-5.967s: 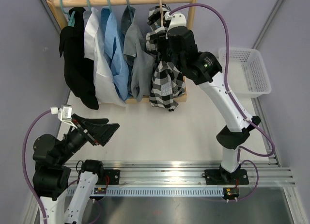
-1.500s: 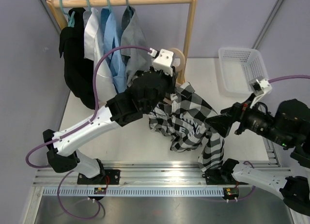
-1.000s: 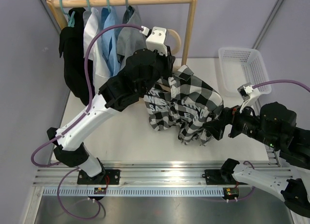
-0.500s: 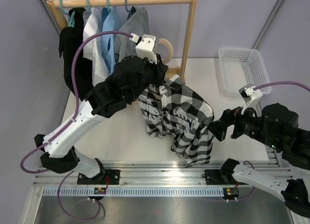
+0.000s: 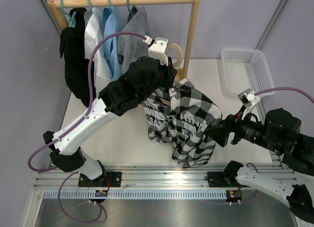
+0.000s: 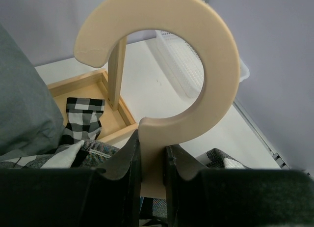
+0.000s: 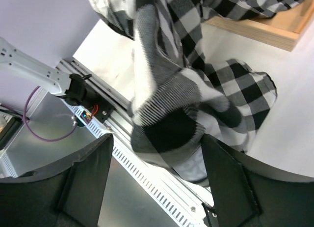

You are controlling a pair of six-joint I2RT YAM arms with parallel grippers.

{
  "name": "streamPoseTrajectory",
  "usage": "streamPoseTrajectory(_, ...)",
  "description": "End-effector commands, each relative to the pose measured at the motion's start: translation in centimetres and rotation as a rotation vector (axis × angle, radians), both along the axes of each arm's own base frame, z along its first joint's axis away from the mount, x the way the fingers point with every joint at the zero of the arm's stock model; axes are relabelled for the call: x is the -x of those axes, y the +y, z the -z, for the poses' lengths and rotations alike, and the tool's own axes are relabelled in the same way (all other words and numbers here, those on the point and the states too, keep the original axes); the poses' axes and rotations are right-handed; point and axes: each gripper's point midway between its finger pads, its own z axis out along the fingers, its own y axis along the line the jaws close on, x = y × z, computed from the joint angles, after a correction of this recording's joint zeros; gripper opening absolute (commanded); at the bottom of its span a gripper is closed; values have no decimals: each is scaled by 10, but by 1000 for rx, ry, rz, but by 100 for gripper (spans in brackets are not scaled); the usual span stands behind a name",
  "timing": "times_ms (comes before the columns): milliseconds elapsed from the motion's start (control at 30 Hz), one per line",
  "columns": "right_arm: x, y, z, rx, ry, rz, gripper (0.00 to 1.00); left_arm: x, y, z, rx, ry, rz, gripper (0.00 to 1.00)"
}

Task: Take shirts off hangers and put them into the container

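Since the checked shirt (image 5: 189, 119) still hangs on the hanger, I will lift my left gripper and draw it toward the light blue shirt (image 5: 113, 47) before I release the hanger.
My left gripper (image 6: 152, 160) is shut on the neck of the pale wood hanger (image 6: 196, 65), whose hook (image 5: 176, 51) shows above the wrist in the top view. The black-and-white checked shirt (image 5: 189, 119) hangs from that hanger over the table, partly under the left arm. At the shirt's lower right edge my right gripper (image 5: 216, 134) is open. In the right wrist view a fold of checked cloth (image 7: 167, 119) hangs between its wide-apart fingers (image 7: 83, 183). The white mesh container (image 5: 248, 70) stands at the far right with nothing in it.
The wooden rack (image 5: 127, 0) at the back carries black (image 5: 76, 65), white (image 5: 93, 40), light blue (image 5: 112, 40) and grey (image 5: 135, 35) shirts on teal hangers (image 5: 109, 2). Its upright post (image 5: 194, 35) and base tray (image 6: 98, 89) stand just behind the checked shirt.
The left arm swung the hanger and checked shirt left, then back right. The right gripper moved in on the shirt's lower edge and its jaws are now closing.
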Motion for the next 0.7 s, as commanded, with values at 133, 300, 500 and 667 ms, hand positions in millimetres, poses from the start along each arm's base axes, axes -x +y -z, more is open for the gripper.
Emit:
streamPoseTrajectory(133, -8, 28, 3, -30, -1, -66, 65, 8, -14, -45, 191, -32, 63, 0)
streamPoseTrajectory(300, -8, 24, 4, -20, 2, -54, 8, 6, -1, -61, 208, -69, 16, 0)
streamPoseTrajectory(500, 3, 0, 2, -11, 5, -5, 0, -39, 41, -67, 189, -105, -172, 0)
streamPoseTrajectory(667, 10, -23, 5, -8, 13, 59, 14, -65, 64, -73, 221, -108, -249, 0)
